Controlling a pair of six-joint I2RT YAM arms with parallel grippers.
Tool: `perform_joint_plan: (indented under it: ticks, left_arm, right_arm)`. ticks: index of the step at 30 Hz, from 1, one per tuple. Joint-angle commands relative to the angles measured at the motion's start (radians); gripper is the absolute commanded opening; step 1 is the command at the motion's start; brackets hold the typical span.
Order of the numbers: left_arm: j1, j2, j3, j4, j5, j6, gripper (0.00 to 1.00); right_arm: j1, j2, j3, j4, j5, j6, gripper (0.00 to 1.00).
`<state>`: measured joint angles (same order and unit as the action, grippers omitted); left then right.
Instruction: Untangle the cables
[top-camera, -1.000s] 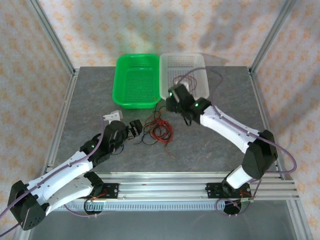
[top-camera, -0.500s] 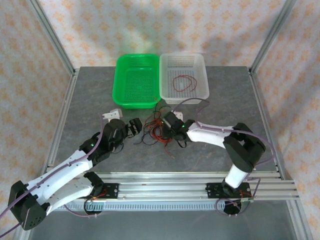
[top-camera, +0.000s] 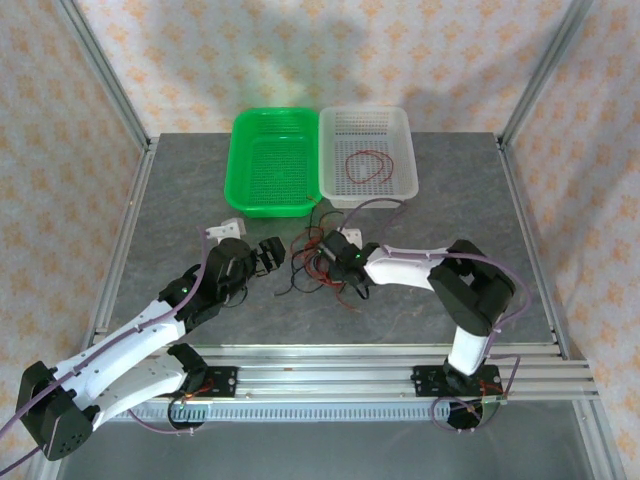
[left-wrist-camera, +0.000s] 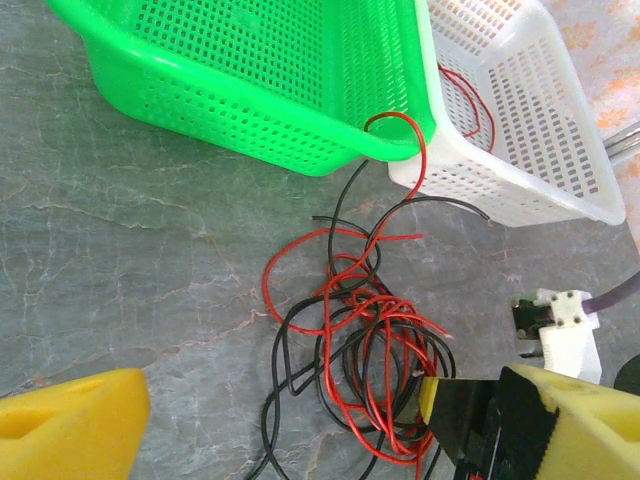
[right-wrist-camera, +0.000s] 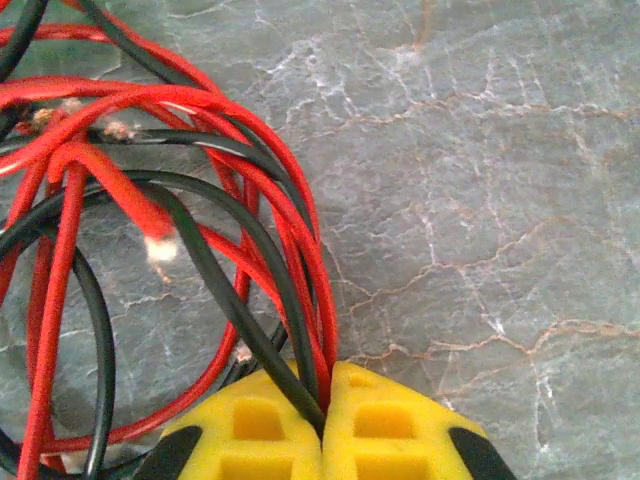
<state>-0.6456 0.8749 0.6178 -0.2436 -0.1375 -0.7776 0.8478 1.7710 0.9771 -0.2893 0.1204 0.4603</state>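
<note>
My left gripper will next move away from my base, then go down to the red cable near the green basket's corner.
The cables are a loose tangle of thin red and black wires on the grey table in front of the two baskets. My right gripper is down at the tangle's right side. In the right wrist view it is shut on red and black strands pinched between the yellow pads. My left gripper stands open at the tangle's left edge; the tangle lies beyond its fingers, untouched by them. One red cable lies alone in the white basket.
A green basket stands beside the white one at the back of the table. A red loop rests against the green basket's corner. Metal frame posts rise at the table's corners.
My right gripper moved from over the white basket, where a red cable now lies, down to the tangle and shut on several strands. The left arm stayed still.
</note>
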Motion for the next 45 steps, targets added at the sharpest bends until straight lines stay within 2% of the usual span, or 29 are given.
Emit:
perform_joint_plan:
  ticks: [1,5,12,19,23,27,31,35,39,42,45]
  left_arm:
    - [0.011,0.012,-0.004,-0.029,0.015,0.018,0.91]
    - [0.012,0.047,-0.003,-0.034,0.023,0.028,0.91]
    - [0.012,0.106,-0.023,0.006,0.057,0.032,0.91]
    - [0.012,0.231,-0.022,0.107,0.098,0.062,0.91]
    - [0.012,0.367,0.030,0.182,0.119,0.114,0.89]
    - [0.012,0.537,0.117,0.248,0.093,0.164,0.87]
    - [0.012,0.708,0.226,0.302,0.117,0.226,0.81]
    - [0.013,0.777,0.267,0.381,0.134,0.237,0.80]
    - [0.020,0.867,0.333,0.361,0.109,0.250,0.79]
    - [0.020,0.932,0.368,0.346,0.105,0.261,0.74]
    - [0.020,0.967,0.382,0.351,0.111,0.265,0.61]
  right_arm:
    - [0.023,-0.044,-0.066,-0.035,-0.041,-0.231,0.00]
    - [0.037,-0.189,-0.122,-0.048,-0.061,-0.453,0.00]
    - [0.053,-0.414,-0.151,-0.104,-0.094,-0.674,0.00]
    - [0.058,-0.483,-0.159,-0.166,-0.039,-0.849,0.00]
    - [0.060,-0.468,-0.159,-0.189,0.027,-0.889,0.00]
    - [0.060,-0.431,-0.161,-0.205,0.085,-0.890,0.00]
    - [0.060,-0.425,-0.164,-0.197,0.080,-0.887,0.00]
    - [0.059,-0.444,-0.167,-0.191,0.071,-0.887,0.00]
    - [0.060,-0.466,-0.175,-0.179,0.059,-0.887,0.00]
    - [0.060,-0.469,-0.174,-0.177,0.056,-0.885,0.00]
    - [0.059,-0.469,-0.179,-0.176,0.063,-0.884,0.00]
